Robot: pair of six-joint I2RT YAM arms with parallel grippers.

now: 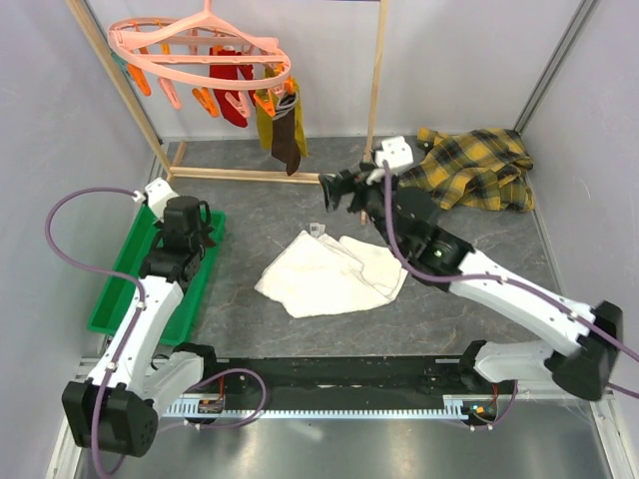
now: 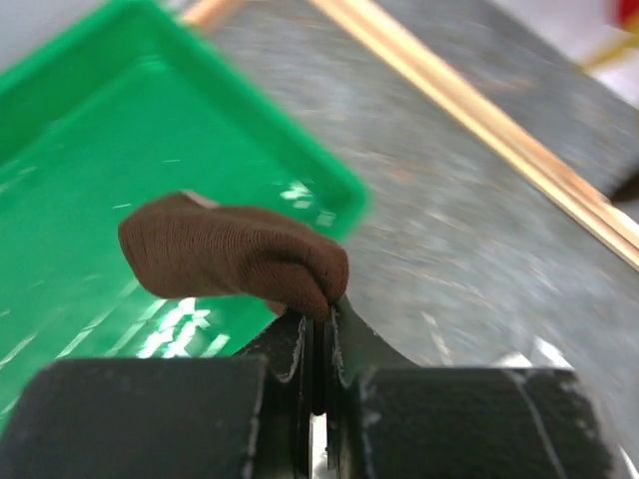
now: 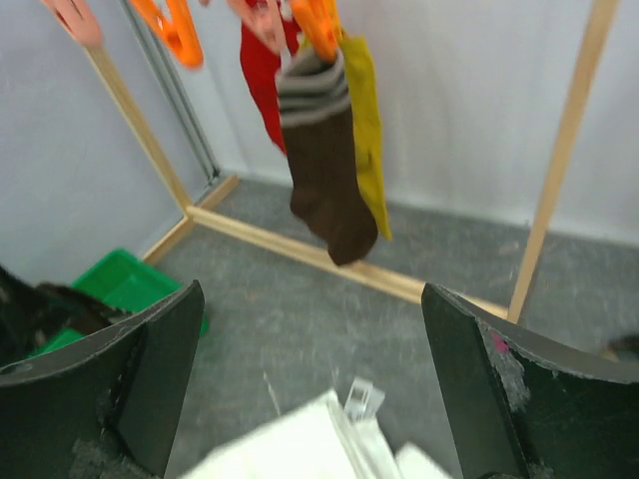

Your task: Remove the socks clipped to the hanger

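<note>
The pinched end of the dark brown sock shows by the green tray's rim, so the left gripper should next move down and further in over the tray's bottom to release the sock.
The salmon-pink hanger (image 1: 200, 50) hangs at the top left from the wooden rack. A red sock (image 1: 232, 95), a mustard sock (image 1: 266, 120) and a dark brown sock (image 1: 287, 135) hang from its clips; they also show in the right wrist view as brown (image 3: 324, 170), mustard (image 3: 364, 120) and red (image 3: 262, 70). My left gripper (image 2: 321, 309) is shut on another dark brown sock (image 2: 230, 254) over the green tray (image 2: 90, 200). My right gripper (image 1: 334, 190) is open and empty, below and right of the hanging socks.
A white towel (image 1: 329, 271) lies mid-table with a small white label (image 3: 361, 397) at its edge. A yellow-black plaid shirt (image 1: 479, 165) lies at the back right. The rack's wooden base bar (image 1: 255, 176) and upright (image 1: 375, 75) stand behind.
</note>
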